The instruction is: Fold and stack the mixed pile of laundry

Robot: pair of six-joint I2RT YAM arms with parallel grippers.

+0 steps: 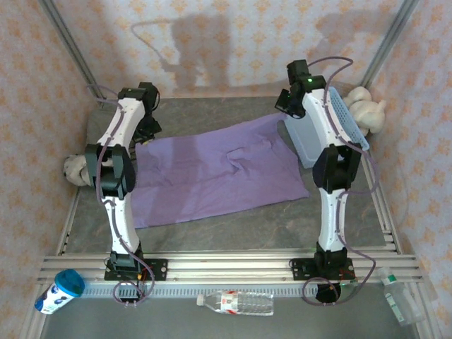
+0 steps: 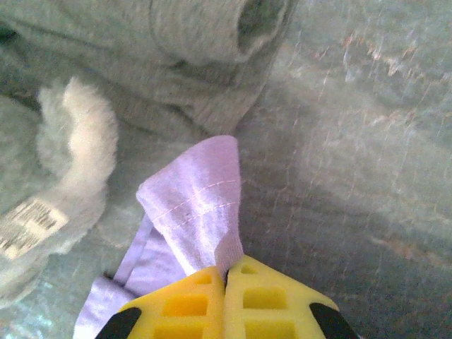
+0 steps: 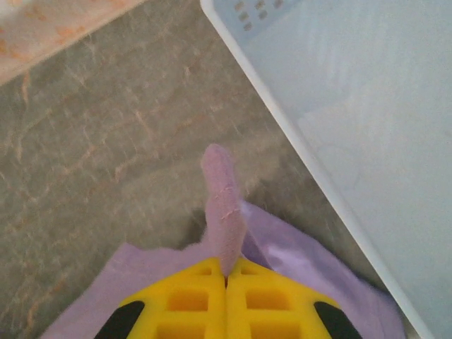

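Observation:
My left gripper holds the stitched lavender hem. It should move the hem back and let go of it on the T-shirt's flat body, because that cloth lies spread out back from the gripper.
The lavender T-shirt is spread out over the grey table, with its far edge held up by both grippers. My left gripper is at its far left corner. In the left wrist view the yellow fingers are shut on the stitched lavender hem, which stands up from the table. My right gripper is at the far right corner, and its fingers pinch a raised fold of the shirt. A grey-olive ribbed cloth, apparently the smaller garment, lies just beyond the left fingers.
The light blue basket stands right beside the right gripper, its wall close. One plush toy sits at the left edge, its labelled fur near the left fingers. Another plush toy sits at the back right. Bottles lie by the front rail.

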